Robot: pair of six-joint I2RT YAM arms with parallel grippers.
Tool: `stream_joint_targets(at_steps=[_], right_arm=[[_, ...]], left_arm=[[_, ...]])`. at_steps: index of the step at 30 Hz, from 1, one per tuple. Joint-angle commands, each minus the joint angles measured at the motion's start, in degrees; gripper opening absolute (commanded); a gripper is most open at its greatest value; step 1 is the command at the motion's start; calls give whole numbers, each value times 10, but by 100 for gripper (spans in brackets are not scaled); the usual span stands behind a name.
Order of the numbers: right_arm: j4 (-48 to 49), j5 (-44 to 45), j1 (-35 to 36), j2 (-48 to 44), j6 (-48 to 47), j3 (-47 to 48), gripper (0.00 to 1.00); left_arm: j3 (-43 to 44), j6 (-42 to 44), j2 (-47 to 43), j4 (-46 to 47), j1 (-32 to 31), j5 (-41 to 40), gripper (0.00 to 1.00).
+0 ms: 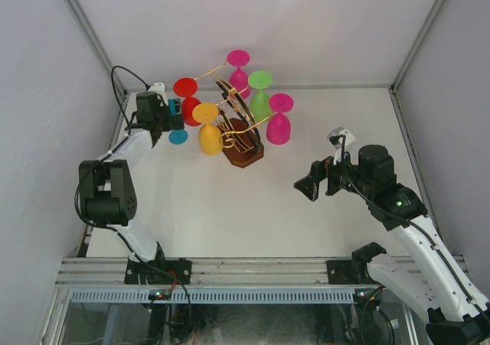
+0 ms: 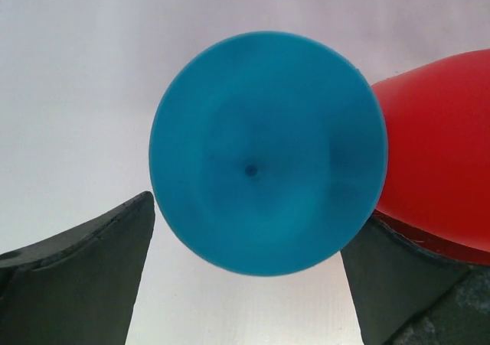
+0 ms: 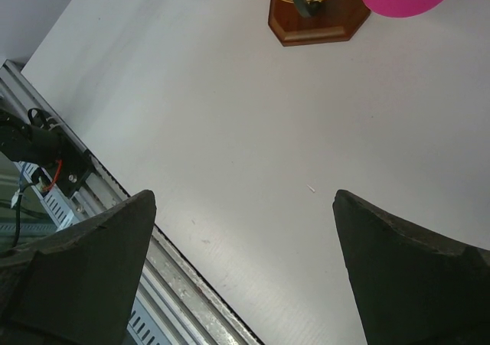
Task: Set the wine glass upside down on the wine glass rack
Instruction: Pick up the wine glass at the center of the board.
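My left gripper moves slightly farther outward next and closes its fingers on the sides of the bowl, as they're still open around the blue wine glass.
The blue wine glass shows its round foot (image 1: 178,137) and part of its bowl, left of the wine glass rack (image 1: 243,152), a gold wire stand on a brown base. In the left wrist view the foot (image 2: 268,150) faces the camera and hides the rest of the glass. My left gripper (image 1: 176,123) is open right over it, and its dark fingers (image 2: 84,276) flank the disc's lower edge without touching. My right gripper (image 1: 310,186) hangs open over bare table to the right of the rack, holding nothing (image 3: 243,196). The rack's base (image 3: 318,20) sits at the top of that view.
Several glasses hang upside down on the rack: red (image 1: 187,100), yellow (image 1: 208,131), green (image 1: 261,96) and two magenta (image 1: 279,127). The red bowl (image 2: 444,169) lies close beside the blue foot. White walls enclose the table; a metal rail (image 3: 153,284) runs along its near edge.
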Motion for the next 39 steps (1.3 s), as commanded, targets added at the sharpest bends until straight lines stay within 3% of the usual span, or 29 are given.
stream_joint_targets(at_steps=[1,17,22,26,31,39], right_arm=[[25,-10,-3,-2,-10,11,98],[24,-23,-3,7,-10,11,97],[22,-23,-3,5,-10,11,97],[21,-22,-3,5,-10,11,98],[20,1,-3,3,-15,11,98],[20,105,-3,-10,22,11,100]], left_arm=[[41,20,7,28,4,35,100],[67,27,27,55,20,37,97],[66,22,36,52,21,50,90],[59,15,34,51,22,44,77],[-5,-10,-18,94,22,0,71],[-99,-49,-140,122,22,-95,70]])
